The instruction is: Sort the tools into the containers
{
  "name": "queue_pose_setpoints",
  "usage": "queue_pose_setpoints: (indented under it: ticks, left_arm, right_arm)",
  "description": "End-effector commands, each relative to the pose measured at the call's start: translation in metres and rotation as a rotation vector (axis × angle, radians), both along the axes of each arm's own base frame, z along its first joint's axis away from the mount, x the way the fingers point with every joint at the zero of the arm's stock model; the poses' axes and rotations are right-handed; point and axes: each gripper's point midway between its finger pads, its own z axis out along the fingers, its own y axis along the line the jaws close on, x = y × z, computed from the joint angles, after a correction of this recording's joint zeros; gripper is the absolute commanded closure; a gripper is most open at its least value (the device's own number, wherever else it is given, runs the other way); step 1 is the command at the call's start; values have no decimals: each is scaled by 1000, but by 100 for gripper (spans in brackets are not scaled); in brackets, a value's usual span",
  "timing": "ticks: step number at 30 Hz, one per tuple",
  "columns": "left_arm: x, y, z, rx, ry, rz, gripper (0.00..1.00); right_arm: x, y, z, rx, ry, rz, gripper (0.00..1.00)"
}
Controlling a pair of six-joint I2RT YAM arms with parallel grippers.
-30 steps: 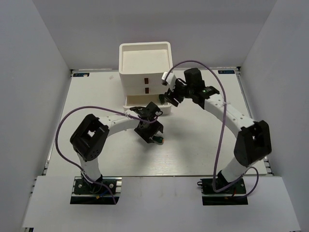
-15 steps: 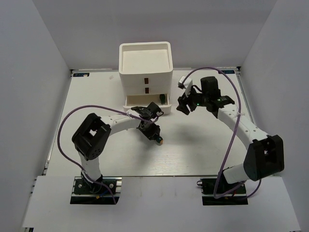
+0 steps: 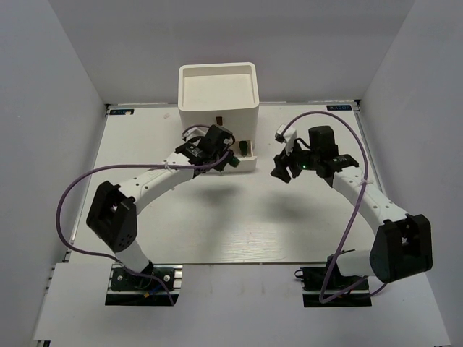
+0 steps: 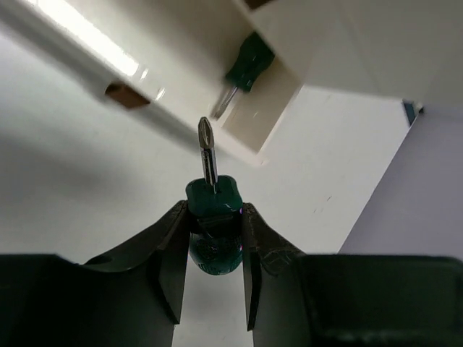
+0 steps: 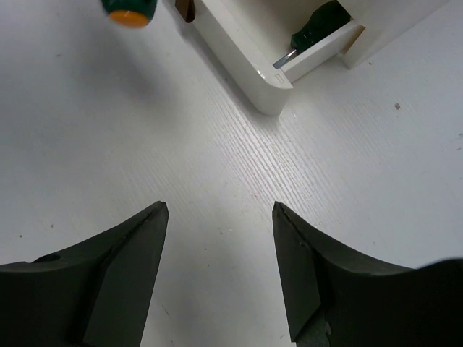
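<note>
My left gripper holds its green-handled screwdriver. It will carry it away from my base, past the drawer's front side, over the space beside the lying screwdriver.
The white organizer (image 3: 199, 117) stands at the back centre with its lowest drawer (image 3: 249, 166) pulled open. My left gripper (image 3: 221, 150) hovers over that drawer, shut on a stubby green-handled screwdriver (image 4: 213, 217) whose tip points toward the drawer. A second stubby green-handled screwdriver (image 4: 246, 65) lies inside the drawer and also shows in the right wrist view (image 5: 318, 25). My right gripper (image 3: 281, 168) is open and empty just right of the drawer, above bare table (image 5: 221, 210). The pliers and long screwdrivers are out of view.
The organizer's top tray (image 3: 217, 67) looks empty. A brown drawer handle (image 4: 126, 94) shows on the organizer's front. The held screwdriver's orange end (image 5: 129, 11) shows at the top of the right wrist view. White walls enclose the table on three sides.
My left gripper has carried the green-handled screwdriver from the table in front of the organizer up to the open drawer. My right gripper has drawn back to the right, away from the organizer.
</note>
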Motion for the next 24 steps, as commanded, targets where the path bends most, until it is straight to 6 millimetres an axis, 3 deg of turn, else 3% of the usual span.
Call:
queue_pose_setpoints:
  ticks: [1, 3, 7, 8, 11, 12, 13, 14, 17, 18, 19, 22, 23, 24]
  left_arm:
    - [42, 15, 28, -8, -126, 119, 100]
    - [60, 20, 38, -11, -169, 175, 100]
    - [83, 28, 28, -17, -169, 232, 100]
    - [89, 24, 35, -33, -185, 234, 100]
    - [98, 23, 29, -28, -169, 251, 98]
    - [101, 27, 20, -6, -145, 259, 96]
    - [102, 24, 19, -19, -141, 258, 89]
    - [102, 24, 19, -19, -141, 258, 89]
    - [107, 25, 10, -23, -128, 267, 57]
    - [107, 25, 10, -23, -128, 267, 51]
    - [105, 23, 3, -17, -108, 258, 47]
    - [104, 20, 10, -33, -106, 246, 36]
    - [103, 21, 13, -14, -115, 224, 36]
    - [102, 20, 31, -29, -149, 199, 35]
  right_arm:
    - [-9, 0, 13, 36, -18, 9, 34]
    - [-13, -2, 11, 35, -14, 8, 34]
    - [-17, -7, 10, 27, -21, -5, 34]
    - [-18, -8, 9, 25, -23, -5, 34]
    - [-20, -12, 6, 25, -15, -16, 34]
    - [-20, -12, 7, 25, -19, -19, 34]
    - [-20, -13, 7, 24, -17, -21, 34]
    - [-21, -14, 5, 24, -12, -21, 34]
    - [-21, -14, 1, 20, -11, -20, 34]
    - [-22, -14, 0, 20, -6, -17, 34]
    - [-22, -15, -2, 17, -5, -14, 34]
    - [-22, -13, -4, 14, -7, 4, 34]
    - [-22, -8, -3, 37, -10, 35, 38]
    - [-23, -6, -2, 44, -14, 51, 42]
